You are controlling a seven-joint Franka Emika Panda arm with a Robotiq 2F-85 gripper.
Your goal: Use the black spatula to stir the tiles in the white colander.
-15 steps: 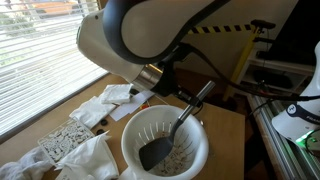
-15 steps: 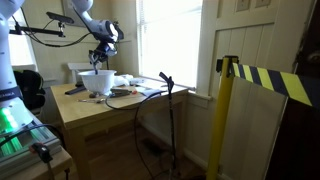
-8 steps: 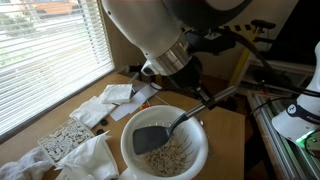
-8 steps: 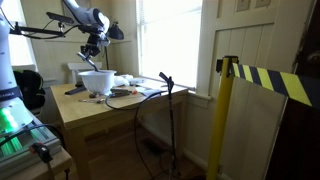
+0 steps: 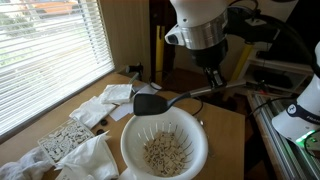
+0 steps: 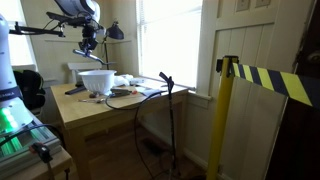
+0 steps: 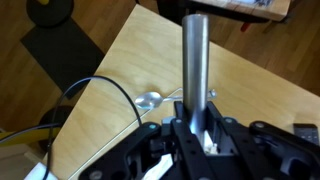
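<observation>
The spatula's handle goes down and leftward in the wrist view next and my gripper releases it, as the bare wood by the black cable lies below on that side.
The white colander (image 5: 190,130) stands on the wooden table with small pale tiles (image 5: 164,155) in its bottom. It also shows in an exterior view (image 6: 97,80). My gripper (image 5: 214,78) is shut on the handle of the black spatula (image 5: 148,103). It holds the spatula roughly level above the colander's far rim, clear of the tiles. In the wrist view the grey spatula handle (image 7: 195,55) runs up between my shut fingers (image 7: 196,130). The blade is out of that view. My gripper (image 6: 88,40) hangs above the table, beyond the colander and to its right.
White cloths (image 5: 100,110) and a speckled slab (image 5: 63,140) lie left of the colander, by the window blinds. A metal spoon (image 7: 150,98) and a black cable (image 7: 100,95) lie on the table. A yellow-black striped post (image 6: 225,110) stands beyond the table's edge.
My gripper has risen and swung right, lifting the spatula blade out of the colander. The blade has gone from lying among the tiles to hovering above the rim.
</observation>
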